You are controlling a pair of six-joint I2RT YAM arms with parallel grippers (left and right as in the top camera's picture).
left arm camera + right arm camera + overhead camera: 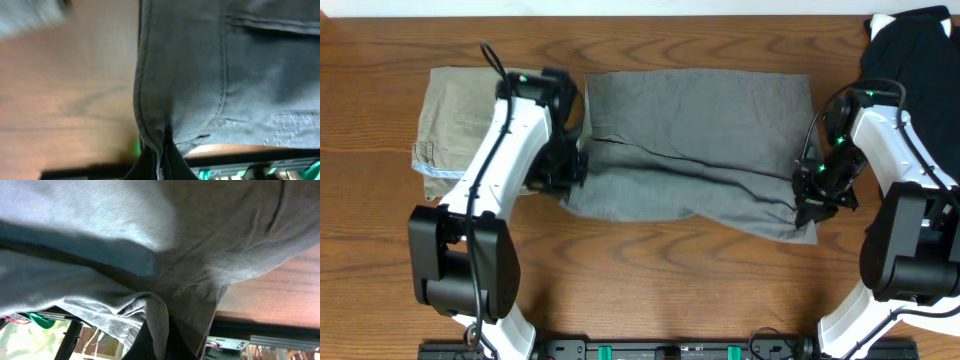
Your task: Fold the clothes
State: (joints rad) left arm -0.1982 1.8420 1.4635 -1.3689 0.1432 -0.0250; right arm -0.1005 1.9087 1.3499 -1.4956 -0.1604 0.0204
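Note:
The bare tabletop lies below my left gripper, toward my base. My left gripper needs to move back and down and release the grey shorts' edge there.
Grey woven shorts (695, 140) lie spread across the middle of the table, the near part lifted into a fold. My left gripper (572, 168) is shut on their left edge, and the seam (161, 150) runs down between its dark fingers (175, 162). My right gripper (812, 192) is shut on the right edge, where a ridge of grey cloth (159, 325) is pinched between the fingers (142, 342). Folded olive-khaki shorts (455, 115) lie at the far left, pale-blue lining (428, 172) showing, partly under my left arm. A black garment (910, 50) sits at the back right corner.
The wooden table (650, 280) shows bare grain in front of the shorts. A black rail with green parts (620, 350) runs along the near edge between the arm bases. The right arm's base (910, 250) stands close to the table's right side.

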